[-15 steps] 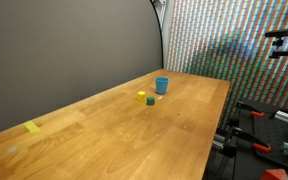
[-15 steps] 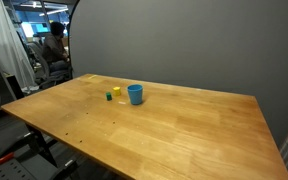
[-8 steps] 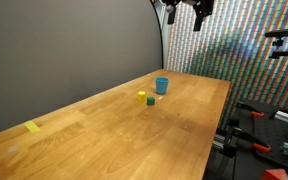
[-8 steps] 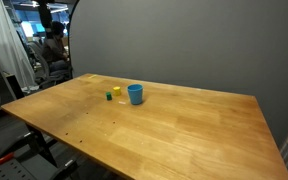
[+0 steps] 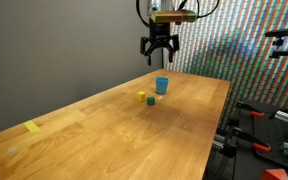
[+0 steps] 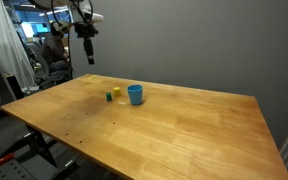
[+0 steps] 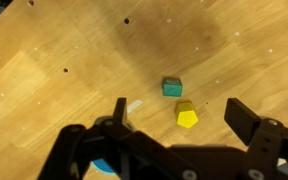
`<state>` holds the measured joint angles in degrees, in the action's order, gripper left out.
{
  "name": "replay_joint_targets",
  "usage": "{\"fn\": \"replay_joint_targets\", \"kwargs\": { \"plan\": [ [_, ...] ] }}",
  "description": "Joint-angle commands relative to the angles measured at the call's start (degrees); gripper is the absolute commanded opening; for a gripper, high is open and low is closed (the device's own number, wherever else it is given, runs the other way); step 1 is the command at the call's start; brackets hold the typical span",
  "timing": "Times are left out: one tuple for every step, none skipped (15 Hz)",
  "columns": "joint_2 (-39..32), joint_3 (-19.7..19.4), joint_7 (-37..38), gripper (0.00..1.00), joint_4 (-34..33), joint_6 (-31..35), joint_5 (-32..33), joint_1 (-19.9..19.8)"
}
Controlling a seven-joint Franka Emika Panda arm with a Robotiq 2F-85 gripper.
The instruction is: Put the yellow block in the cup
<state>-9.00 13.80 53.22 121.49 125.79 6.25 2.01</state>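
Note:
The yellow block [image 5: 141,97] [image 7: 187,114] lies far below my gripper and farther outward, so next my gripper needs to move outward, lower its open fingers around the block's opposite sides and close.
The tiny yellow block [image 5: 141,97] lies on the wooden table [image 5: 104,130] next to the small dark green block [image 5: 150,100], near the light-blue cup [image 5: 161,86]. They also show in an exterior view: the yellow block [image 6: 117,92], the green block [image 6: 109,97], the cup [image 6: 135,94]. My gripper [image 5: 158,59] hangs open and empty high above the table's far end, also seen in an exterior view [image 6: 89,58]. In the wrist view the gripper [image 7: 179,113] is open, with the yellow block [image 7: 187,114] between its fingers far below and the green block [image 7: 172,87] just beyond. The cup's blue rim [image 7: 102,166] peeks out at the lower left.
A flat yellow tape patch [image 5: 32,127] lies near the table's near corner. A grey curtain backs the table. Red-handled clamps [image 5: 246,112] and gear stand beside the table edge. A person [image 6: 54,45] sits in the background.
The arm has come into view and moved down from the top of the frame towards the blocks and cup. The blocks and cup have not moved.

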Motion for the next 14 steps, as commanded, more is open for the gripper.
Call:
{"fn": "replay_joint_targets", "kwargs": {
  "plan": [
    [-10.4, -5.5, 0.0, 1.0, -10.1, -0.8, 0.2, 3.3],
    [-12.7, -6.6, -0.4, 1.0, -12.1, -0.5, -0.6, 3.8],
    [-14.9, -7.5, -0.9, 1.0, -13.8, -0.1, -1.4, 4.2],
    [-17.1, -8.1, -1.5, 1.0, -15.6, -0.1, -2.2, 4.5],
    [-19.1, -8.7, -1.7, 1.0, -17.3, -0.1, -2.8, 4.8],
    [-21.0, -9.3, -1.9, 1.0, -18.9, 0.2, -3.2, 5.1],
    [-22.9, -9.6, -2.6, 1.0, -20.5, 0.5, -3.9, 5.2],
    [-24.6, -9.8, -2.9, 1.0, -22.0, 0.7, -4.7, 5.3],
    [-26.1, -10.0, -3.3, 1.0, -23.4, 0.9, -5.6, 5.4],
    [-27.6, -10.3, -3.6, 1.0, -24.7, 0.9, -6.1, 5.5],
    [-28.8, -10.7, -3.7, 1.0, -25.8, 1.0, -6.3, 5.8],
    [-29.8, -11.2, -3.4, 1.0, -26.8, 1.3, -6.3, 6.2],
    [-30.7, -11.6, -3.4, 1.0, -27.5, 1.8, -6.5, 6.3],
    [-31.8, -11.9, -3.5, 1.0, -28.2, 2.2, -6.6, 6.5]
  ]
}}
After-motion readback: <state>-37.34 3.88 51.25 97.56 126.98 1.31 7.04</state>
